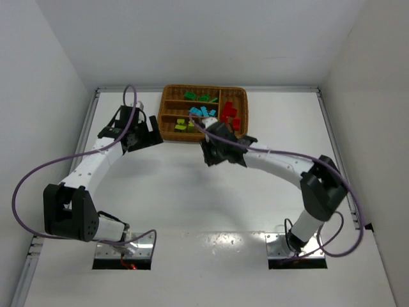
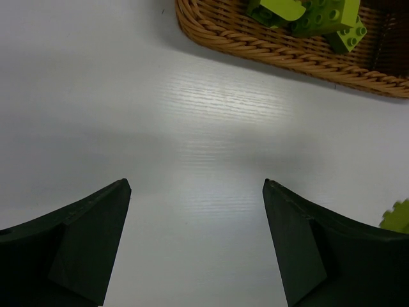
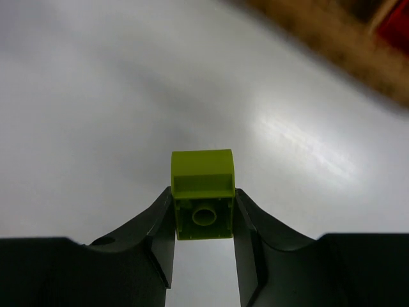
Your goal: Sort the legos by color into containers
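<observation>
The robot's right gripper should next move outward past the tray's near rim, over the section of the yellow-green legos, and let go of the held lego there, because its color matches theirs.
The brown wicker tray [image 1: 204, 87] stands at the back middle of the table. Its sections hold green legos [image 1: 198, 97], cyan-blue legos [image 1: 203, 112], red legos [image 1: 229, 114] and yellow-green legos [image 1: 184, 125]. My right gripper [image 1: 209, 153] is just in front of the tray. In the right wrist view it [image 3: 203, 198] is shut on one yellow-green lego [image 3: 203, 176], hollow underside towards the camera. My left gripper [image 1: 148, 133] is at the tray's near left corner. In the left wrist view it [image 2: 195, 185] is open and empty over bare table, with the tray's rim [image 2: 255, 51] and yellow-green legos [image 2: 319, 16] ahead.
White walls close in the table on the left, right and back. A purple cable loops off each arm. The tray's brown edge [image 3: 332, 38] shows blurred at the top right of the right wrist view. A scrap of yellow-green [image 2: 399, 217] shows at the left wrist view's right edge.
</observation>
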Motion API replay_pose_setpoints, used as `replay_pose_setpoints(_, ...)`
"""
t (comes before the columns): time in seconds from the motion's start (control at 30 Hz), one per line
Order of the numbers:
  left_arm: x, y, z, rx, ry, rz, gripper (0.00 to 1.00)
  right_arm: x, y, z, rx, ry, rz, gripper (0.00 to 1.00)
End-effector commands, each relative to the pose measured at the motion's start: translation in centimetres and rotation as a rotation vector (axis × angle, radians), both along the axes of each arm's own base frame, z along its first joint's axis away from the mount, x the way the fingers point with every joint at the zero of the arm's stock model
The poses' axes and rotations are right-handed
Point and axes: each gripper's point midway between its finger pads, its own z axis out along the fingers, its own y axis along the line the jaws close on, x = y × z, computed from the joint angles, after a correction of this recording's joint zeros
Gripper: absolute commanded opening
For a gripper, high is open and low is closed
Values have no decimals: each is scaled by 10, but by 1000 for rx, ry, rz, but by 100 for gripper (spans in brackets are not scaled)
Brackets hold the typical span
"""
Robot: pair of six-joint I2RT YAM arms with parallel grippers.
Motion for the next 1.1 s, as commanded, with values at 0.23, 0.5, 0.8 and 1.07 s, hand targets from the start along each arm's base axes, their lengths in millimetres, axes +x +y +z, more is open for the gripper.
replay_pose_setpoints(0.23,11,4,24,-48,-51,32,91,163,28,31,88,-101,-240,33)
replay_pose_setpoints(0.5,1,8,26,-14,-42,17,91,226,22,9,79,-136,-347,63)
replay_pose_setpoints(0.8,-1,11,26,8,-33,8,91,216,-22,91,70,-306,-482,88)
replay_pose_setpoints(1.07,-3,12,36,20,-41,-6,91,109,-177,88,-104,-176,-915,100)
